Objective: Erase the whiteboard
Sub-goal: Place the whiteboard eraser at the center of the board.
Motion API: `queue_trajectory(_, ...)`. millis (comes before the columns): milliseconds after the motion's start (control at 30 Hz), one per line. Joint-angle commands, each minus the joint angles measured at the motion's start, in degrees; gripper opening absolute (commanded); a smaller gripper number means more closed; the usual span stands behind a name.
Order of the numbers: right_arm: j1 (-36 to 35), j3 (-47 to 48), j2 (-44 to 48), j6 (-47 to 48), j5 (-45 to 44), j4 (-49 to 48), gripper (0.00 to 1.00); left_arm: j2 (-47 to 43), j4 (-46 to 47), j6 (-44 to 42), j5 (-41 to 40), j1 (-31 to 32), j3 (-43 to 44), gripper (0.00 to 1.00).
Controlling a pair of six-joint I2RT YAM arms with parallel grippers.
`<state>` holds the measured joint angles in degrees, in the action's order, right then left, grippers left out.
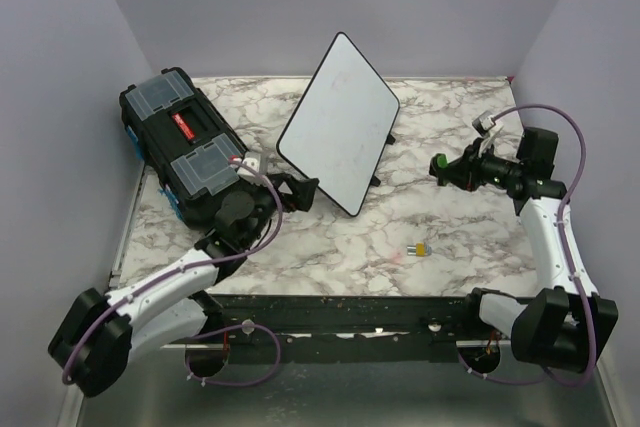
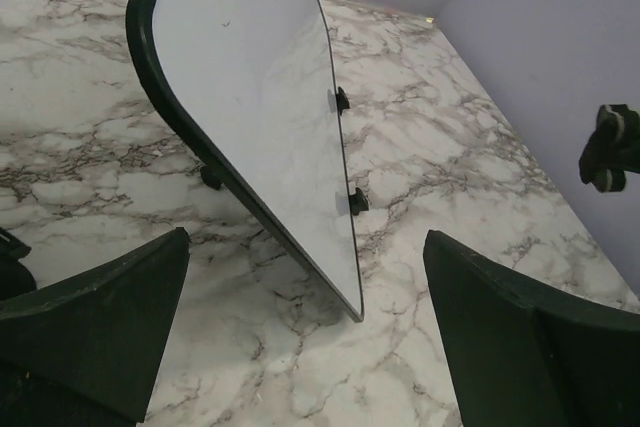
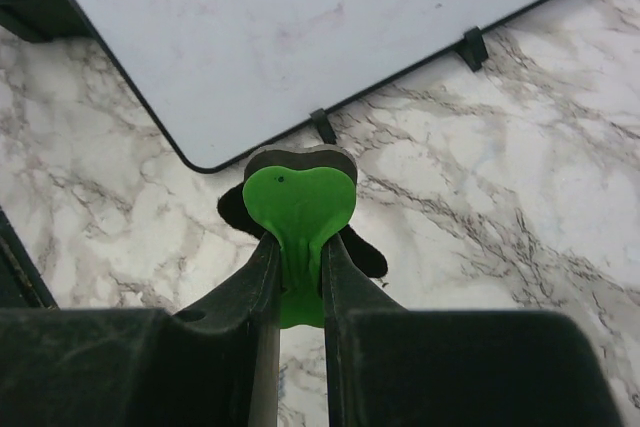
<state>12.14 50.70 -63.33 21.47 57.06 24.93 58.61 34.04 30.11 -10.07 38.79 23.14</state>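
The whiteboard's white side shows only faint smudges, so I should next lower the green eraser in my right gripper onto the bare marble table below and let go of it.
The whiteboard [image 1: 338,122] stands tilted on the marble table, its near corner down and its small black feet [image 2: 357,201] showing on the right edge. Its white face [image 3: 300,37] carries only faint smudges. My left gripper [image 1: 300,192] is open just in front of that lower corner, and its fingers [image 2: 100,337] stand wide on either side of the corner without touching it. My right gripper [image 3: 298,252] is shut on a green eraser with a black felt pad [image 3: 300,202]. The eraser [image 1: 438,164] hovers to the right of the board, apart from it.
A black toolbox [image 1: 185,147] lies at the back left, close behind my left arm. A small yellow object [image 1: 420,248] rests on the table near the front. Lilac walls close the table in on three sides.
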Motion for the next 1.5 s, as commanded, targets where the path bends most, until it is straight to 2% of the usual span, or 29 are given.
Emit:
queue_trajectory(0, 0.47, -0.31, -4.35, 0.64, -12.38, -0.81, 0.01, -10.77, -10.15, 0.01, -0.44, 1.09, -2.52, 0.99)
queue_trajectory(233, 0.53, -0.03, -18.10, 5.58, -32.55, -3.17, 0.07, -26.51, -24.65, -1.46, 2.49, 0.14, -3.67, 0.99)
queue_trajectory(400, 0.54, 0.26, -28.31, 6.91, -42.14, -7.99, 0.16, -30.20, -31.10, 0.18, 7.01, -1.67, -1.69, 0.99)
queue_trajectory(433, 0.53, 0.47, -29.41, 6.85, -42.64, -8.40, 0.21, -30.49, -31.87, 0.45, 8.30, -2.46, -0.98, 0.99)
queue_trajectory(500, 0.49, 0.76, -30.26, 6.25, -42.61, -9.08, 0.42, -31.09, -32.63, 1.50, 13.95, -4.71, 0.32, 0.99)
queue_trajectory(567, 0.49, 1.69, -30.40, 5.65, -41.72, -8.34, 0.57, -31.41, -33.06, 1.50, 19.37, -7.23, 2.31, 0.99)
queue_trajectory(633, 0.54, 2.83, -29.63, 4.97, -41.03, -7.05, 0.69, -30.90, -35.35, 0.27, 22.63, -9.07, 5.61, 0.99)
queue_trajectory(733, 0.49, 4.37, -25.71, 3.39, -40.62, -6.11, 0.76, -29.30, -38.70, -1.97, 25.09, -11.54, 10.55, 0.99)
queue_trajectory(800, 0.53, 5.60, -22.40, 2.39, -40.28, -5.28, 0.84, -28.23, -39.57, -2.63, 26.67, -13.84, 12.64, 0.99)
queue_trajectory(900, 0.52, 8.20, -18.05, 1.21, -38.36, -2.98, 0.89, -26.60, -39.14, -1.77, 31.31, -19.00, 14.99, 0.99)
queue_trajectory(1000, 1.35, 10.81, -13.45, -0.99, -32.78, -1.07, 0.95, -24.99, -37.15, 1.97, 37.84, -25.31, 16.99, 0.99)
queue_trajectory(1067, 3.57, 11.99, -9.80, -6.60, -26.31, -2.84, 0.97, -23.69, -35.20, 4.84, 42.68, -30.20, 18.73, 0.99)
queue_trajectory(1167, 6.68, 14.39, -6.46, -22.77, -24.73, -7.69, 1.00, -19.73, -31.22, 10.69, 50.50, -38.97, 20.29, 0.99)
queue_trajectory(1200, 7.35, 16.29, -6.42, -25.10, -24.08, -7.01, 1.00, -17.93, -31.45, 12.22, 52.39, -42.61, 21.07, 0.99)
queue_trajectory(1300, 7.37, 18.95, -5.00, -27.42, -22.83, -6.01, 1.00, -14.05, -39.79, 9.71, 49.95, -45.13, 26.01, 0.99)
queue_trajectory(1467, 7.37, 18.80, 0.64, -26.30, -21.07, -6.11, 1.00, -16.67, -47.73, 1.50, 39.11, -45.19, 28.38, 0.99)
